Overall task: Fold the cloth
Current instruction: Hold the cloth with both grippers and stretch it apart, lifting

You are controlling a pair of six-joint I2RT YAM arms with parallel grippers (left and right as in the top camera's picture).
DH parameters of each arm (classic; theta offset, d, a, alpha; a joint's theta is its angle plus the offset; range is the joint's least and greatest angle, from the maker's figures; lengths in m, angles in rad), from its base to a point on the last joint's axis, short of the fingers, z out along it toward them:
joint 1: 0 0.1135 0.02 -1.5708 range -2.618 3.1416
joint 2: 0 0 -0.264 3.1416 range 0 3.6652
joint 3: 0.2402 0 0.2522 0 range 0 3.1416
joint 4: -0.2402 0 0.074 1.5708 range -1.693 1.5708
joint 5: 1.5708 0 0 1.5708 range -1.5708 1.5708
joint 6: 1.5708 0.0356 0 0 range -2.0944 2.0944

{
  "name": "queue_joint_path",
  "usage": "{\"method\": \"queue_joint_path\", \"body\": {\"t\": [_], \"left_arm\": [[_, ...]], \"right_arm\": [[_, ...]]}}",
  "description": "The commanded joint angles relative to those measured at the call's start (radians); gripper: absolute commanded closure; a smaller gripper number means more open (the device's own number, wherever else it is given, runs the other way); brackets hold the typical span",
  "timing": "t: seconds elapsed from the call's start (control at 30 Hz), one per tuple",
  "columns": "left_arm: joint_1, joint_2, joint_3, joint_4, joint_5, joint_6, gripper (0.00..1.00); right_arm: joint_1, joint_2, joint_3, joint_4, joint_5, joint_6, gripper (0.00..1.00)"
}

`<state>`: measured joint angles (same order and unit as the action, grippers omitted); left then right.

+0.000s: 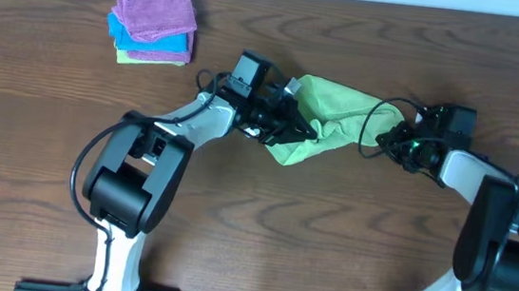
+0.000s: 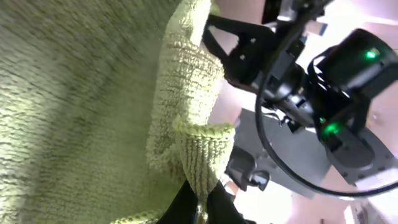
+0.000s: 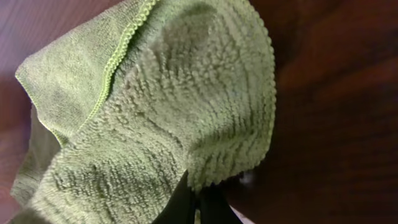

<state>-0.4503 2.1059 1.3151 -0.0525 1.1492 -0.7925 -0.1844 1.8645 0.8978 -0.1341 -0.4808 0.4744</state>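
Note:
The robot's right gripper should next pull back with the cloth's edge and let go of it over the bare brown wood, since that open spot lies back from the gripper.
A light green cloth lies bunched on the wooden table between my two arms. My left gripper is shut on the cloth's left part; in the left wrist view a knitted fold runs down between the dark fingers. My right gripper is shut on the cloth's right edge; in the right wrist view the green cloth covers the left and middle of the frame and its hem sits between the fingers. The right arm shows in the left wrist view.
A stack of folded cloths, purple on top, then blue and pale green, sits at the back left of the table. Bare brown wood lies in front of the green cloth.

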Motion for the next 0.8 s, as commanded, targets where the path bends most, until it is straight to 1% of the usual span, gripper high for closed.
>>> {"method": "queue_joint_path", "body": {"t": [0.0,0.07,0.17,0.37,0.47,0.53,0.63,0.73,0.77], "left_arm": [[0.043,0.009,0.005,-0.004,0.101,0.052,0.94],[0.069,0.008,0.005,-0.003,0.144,0.058,0.94],[0.108,0.005,0.005,-0.003,0.22,0.069,0.94],[0.126,-0.003,0.005,-0.003,0.361,0.089,0.94],[0.119,-0.003,0.004,-0.004,0.424,0.103,0.94],[0.114,-0.003,0.003,-0.021,0.434,0.111,0.94],[0.113,-0.003,0.002,-0.081,0.434,0.175,0.94],[0.117,-0.003,0.002,-0.188,0.434,0.282,0.94],[0.122,-0.003,0.002,-0.249,0.434,0.34,0.94]], "right_arm": [[0.0,-0.045,-0.028,-0.073,0.077,-0.021,0.98],[-0.003,-0.117,-0.028,-0.145,0.082,-0.038,0.99],[-0.005,-0.271,-0.028,-0.278,0.092,-0.075,0.99],[-0.005,-0.499,-0.028,-0.49,0.115,-0.121,0.99],[-0.005,-0.555,-0.028,-0.579,0.115,-0.147,0.99],[-0.005,-0.574,-0.028,-0.629,0.115,-0.161,0.99],[-0.005,-0.582,-0.028,-0.694,0.119,-0.189,0.99],[-0.005,-0.582,-0.028,-0.725,0.145,-0.204,0.99],[-0.005,-0.582,-0.028,-0.734,0.156,-0.208,0.99]]}}
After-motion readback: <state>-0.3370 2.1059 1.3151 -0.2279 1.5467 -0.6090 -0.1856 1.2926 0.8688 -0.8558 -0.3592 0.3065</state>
